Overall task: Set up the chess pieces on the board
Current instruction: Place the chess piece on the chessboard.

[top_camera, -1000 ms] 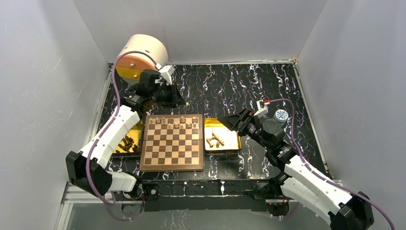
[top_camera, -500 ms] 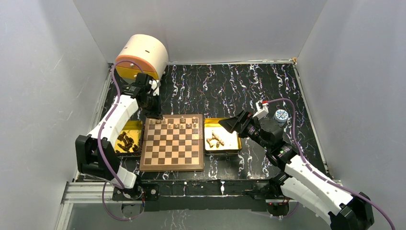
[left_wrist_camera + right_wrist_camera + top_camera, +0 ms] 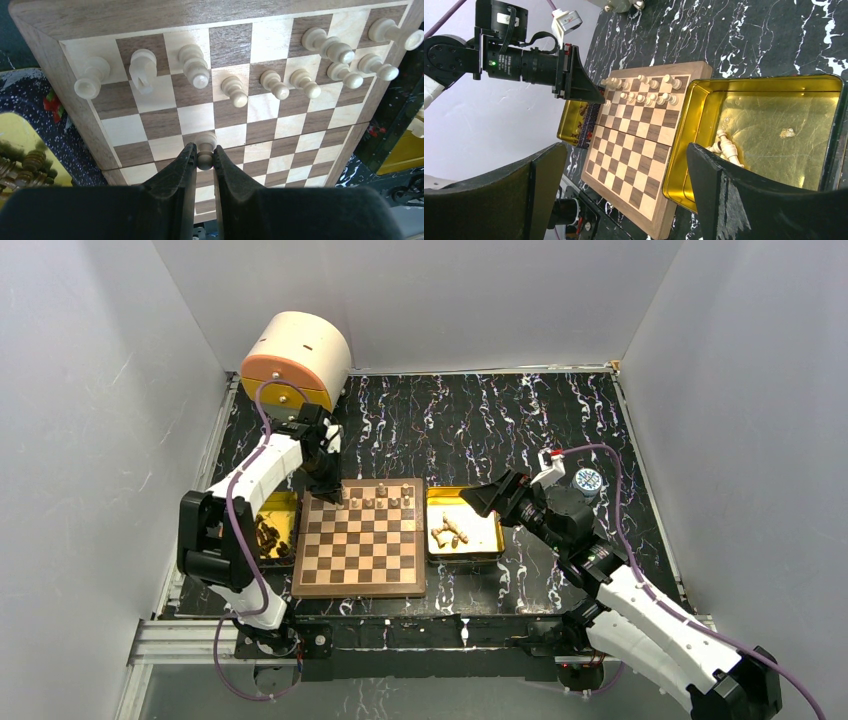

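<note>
I should move my left gripper down next onto the empty dark square (image 3: 192, 94) beside the end pawn and release the light pawn there, because the pawn row stops at that square.
The board (image 3: 360, 550) lies between two gold trays. Several light chess pieces (image 3: 380, 495) stand on its two far rows, also seen in the left wrist view (image 3: 235, 91). My left gripper (image 3: 335, 490) hangs over the board's far-left part, shut on a light pawn (image 3: 205, 150) by its head (image 3: 204, 152). The pawn's base points at the squares; whether it touches them I cannot tell. My right gripper (image 3: 478, 498) hovers open over the right tray's far edge (image 3: 625, 150), with nothing between its fingers. Loose light pieces (image 3: 726, 145) lie in that tray.
The right gold tray (image 3: 485, 545) holds light pieces. The left gold tray (image 3: 285, 502) holds dark pieces (image 3: 25, 167). A round beige and orange container (image 3: 295, 355) stands at the back left. A small blue-white round object (image 3: 587, 480) sits right of my right arm.
My left arm has swung from beyond the board's far-left corner back over the board with its jaws shut. The right arm has shifted only slightly.
</note>
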